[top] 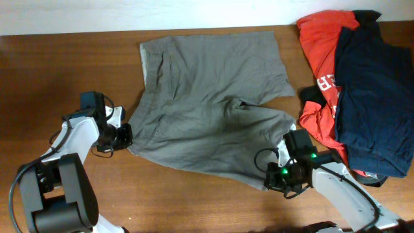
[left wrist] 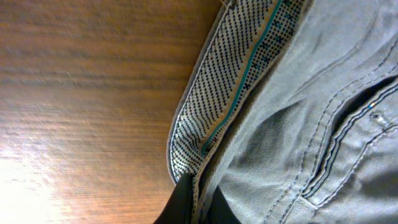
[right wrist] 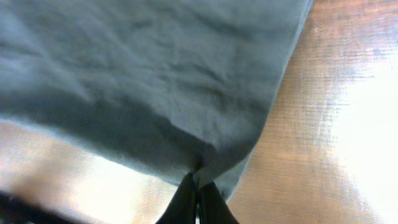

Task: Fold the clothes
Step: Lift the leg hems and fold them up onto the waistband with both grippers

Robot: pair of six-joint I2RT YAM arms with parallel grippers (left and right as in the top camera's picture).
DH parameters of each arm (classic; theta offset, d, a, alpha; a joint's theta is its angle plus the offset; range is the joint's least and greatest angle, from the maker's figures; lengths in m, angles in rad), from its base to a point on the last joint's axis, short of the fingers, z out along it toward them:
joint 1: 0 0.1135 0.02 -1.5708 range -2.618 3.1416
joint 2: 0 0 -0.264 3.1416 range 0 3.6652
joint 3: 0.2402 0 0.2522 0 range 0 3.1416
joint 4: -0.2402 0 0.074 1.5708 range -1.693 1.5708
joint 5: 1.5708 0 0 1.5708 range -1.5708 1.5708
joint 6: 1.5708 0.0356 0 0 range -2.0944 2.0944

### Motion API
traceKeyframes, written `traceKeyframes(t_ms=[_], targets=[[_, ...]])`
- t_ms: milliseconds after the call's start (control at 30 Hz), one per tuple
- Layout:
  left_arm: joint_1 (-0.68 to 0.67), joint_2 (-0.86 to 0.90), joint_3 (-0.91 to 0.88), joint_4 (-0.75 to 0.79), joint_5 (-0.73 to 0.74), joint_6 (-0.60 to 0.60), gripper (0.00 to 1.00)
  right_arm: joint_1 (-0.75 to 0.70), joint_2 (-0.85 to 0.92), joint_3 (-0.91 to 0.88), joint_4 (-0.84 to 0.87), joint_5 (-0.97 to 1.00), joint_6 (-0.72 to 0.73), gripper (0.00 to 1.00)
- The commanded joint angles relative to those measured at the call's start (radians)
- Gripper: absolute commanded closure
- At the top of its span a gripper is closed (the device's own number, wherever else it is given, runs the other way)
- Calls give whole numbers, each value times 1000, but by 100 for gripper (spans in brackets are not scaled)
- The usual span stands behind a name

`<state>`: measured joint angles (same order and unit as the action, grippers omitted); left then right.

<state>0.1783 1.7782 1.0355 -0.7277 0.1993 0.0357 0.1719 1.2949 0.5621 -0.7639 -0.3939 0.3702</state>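
My left gripper rises, moves outward next, then down over the far corner of the waistband (top: 146, 48) to release, as the far leg lies spread flat there.
The grey-khaki shorts (top: 207, 103) lie spread flat on the wooden table, waistband at the left, two legs toward the right. My left gripper (top: 127, 134) is shut on the near corner of the waistband; the left wrist view shows the dotted pale lining (left wrist: 214, 118) pinched between the black fingers (left wrist: 198, 202). My right gripper (top: 275, 173) is shut on the hem corner of the near leg; the right wrist view shows the fabric (right wrist: 155, 81) gathered between the fingertips (right wrist: 198, 186).
A red printed T-shirt (top: 320, 45) and a dark navy garment (top: 375, 97) are piled at the right edge, close to my right arm. Bare wood (top: 45, 71) lies left of the shorts and along the front (top: 181, 200).
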Motion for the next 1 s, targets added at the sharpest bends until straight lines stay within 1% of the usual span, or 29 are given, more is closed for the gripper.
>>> traceKeyframes(t_ms=[0,33,67,100,200,267,333,433,567,700,867,967], targets=[[6,-79,-2,-30,22,-26,100,3,-69,138,-127,22,-32,96],[6,-106,-2,-43,21,-26,100,3,-78,169,-169,40,-43,96],[6,-164,-2,-70,12,-30,100,3,-95,261,-284,102,-53,96],[6,-204,-2,-85,-8,-47,100,3,-101,319,-352,141,-66,96],[6,-314,-3,-116,-39,-75,100,3,-109,445,-488,205,-77,96],[6,-394,-3,-127,-40,-78,100,3,-113,508,-546,223,-78,96],[6,-471,-3,-131,-50,-92,100,3,-120,551,-582,223,-80,96],[6,-583,-3,-148,-122,-137,100,3,-138,606,-629,222,-82,96],[6,-713,-3,-183,-188,-156,100,3,-178,669,-686,222,-82,96],[6,-811,-3,-213,-189,-156,100,3,-232,729,-741,223,-82,96],[6,-893,-3,-252,-189,-159,100,3,-306,799,-789,232,-82,96],[6,-915,-3,-259,-189,-159,100,3,-342,815,-767,294,-82,96]])
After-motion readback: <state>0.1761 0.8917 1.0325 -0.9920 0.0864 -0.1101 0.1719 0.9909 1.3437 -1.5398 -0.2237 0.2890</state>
